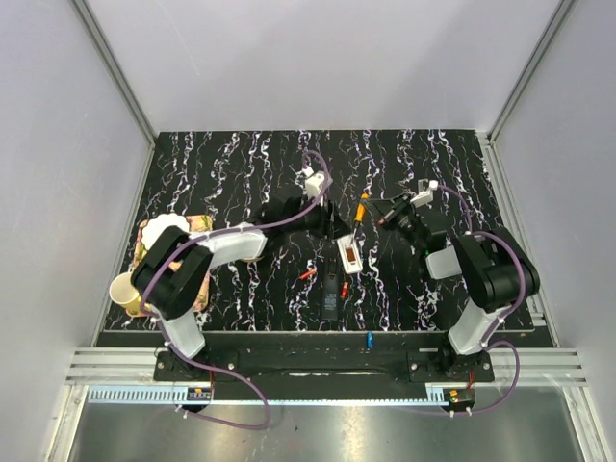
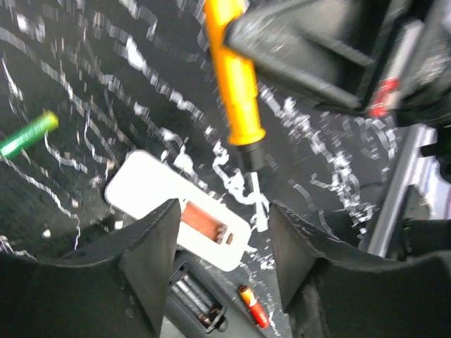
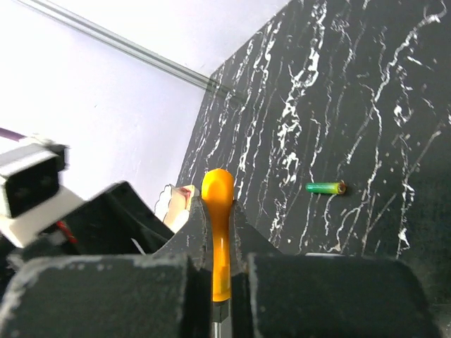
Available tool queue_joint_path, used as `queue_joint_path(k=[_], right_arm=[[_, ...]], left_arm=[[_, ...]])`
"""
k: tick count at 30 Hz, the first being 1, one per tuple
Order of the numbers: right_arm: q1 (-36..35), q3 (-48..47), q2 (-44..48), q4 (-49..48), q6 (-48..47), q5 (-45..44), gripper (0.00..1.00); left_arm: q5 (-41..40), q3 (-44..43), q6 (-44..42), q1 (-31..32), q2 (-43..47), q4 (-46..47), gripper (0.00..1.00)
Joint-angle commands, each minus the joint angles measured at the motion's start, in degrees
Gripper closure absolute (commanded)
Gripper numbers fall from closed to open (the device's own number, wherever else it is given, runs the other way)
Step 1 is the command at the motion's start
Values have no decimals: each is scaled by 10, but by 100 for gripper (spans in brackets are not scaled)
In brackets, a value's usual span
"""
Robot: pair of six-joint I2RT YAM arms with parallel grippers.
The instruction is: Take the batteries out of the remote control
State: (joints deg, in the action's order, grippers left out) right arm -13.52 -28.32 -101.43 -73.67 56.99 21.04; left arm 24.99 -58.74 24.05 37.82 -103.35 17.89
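The orange screwdriver moves back and down onto the table [image 1: 381, 248] beside the white remote control next in my right gripper, because the slot looks empty.
The white remote control [image 1: 348, 252] lies mid-table. In the left wrist view [image 2: 151, 190] its recessed slot [image 2: 204, 222] faces up and looks empty. My left gripper [image 1: 337, 234] hovers open just above it, fingers [image 2: 148, 260] either side of the slot end. My right gripper [image 1: 378, 210] is shut on the orange stick [image 1: 360, 214], whose metal tip [image 2: 252, 176] points down beside the remote's far edge. The grip shows in the right wrist view [image 3: 220, 232]. The green battery [image 2: 28, 134] lies loose on the table [image 3: 325, 188]. The blue battery [image 1: 371, 340] lies at the front edge.
A black remote [image 1: 330, 289] with its battery bay open [image 2: 194, 299] lies just in front of the white one. Two red batteries [image 1: 306, 275] [image 1: 345, 291] lie beside it. A yellow cup [image 1: 123, 292] and a plate [image 1: 168, 236] sit at the left edge.
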Motion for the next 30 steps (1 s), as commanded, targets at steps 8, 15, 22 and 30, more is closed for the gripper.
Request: queue_joint_path(k=[8, 15, 22, 30], right_arm=[[3, 0, 140, 131, -115, 25, 100], [6, -13, 206, 219, -178, 38, 100], [11, -25, 194, 246, -188, 52, 100], [25, -26, 174, 337, -199, 11, 100]], left_arm=[[-13, 125, -9, -21, 231, 138, 13], [-91, 166, -73, -21, 350, 36, 1], [-121, 207, -82, -21, 429, 24, 1], [-123, 214, -73, -21, 456, 14, 1]])
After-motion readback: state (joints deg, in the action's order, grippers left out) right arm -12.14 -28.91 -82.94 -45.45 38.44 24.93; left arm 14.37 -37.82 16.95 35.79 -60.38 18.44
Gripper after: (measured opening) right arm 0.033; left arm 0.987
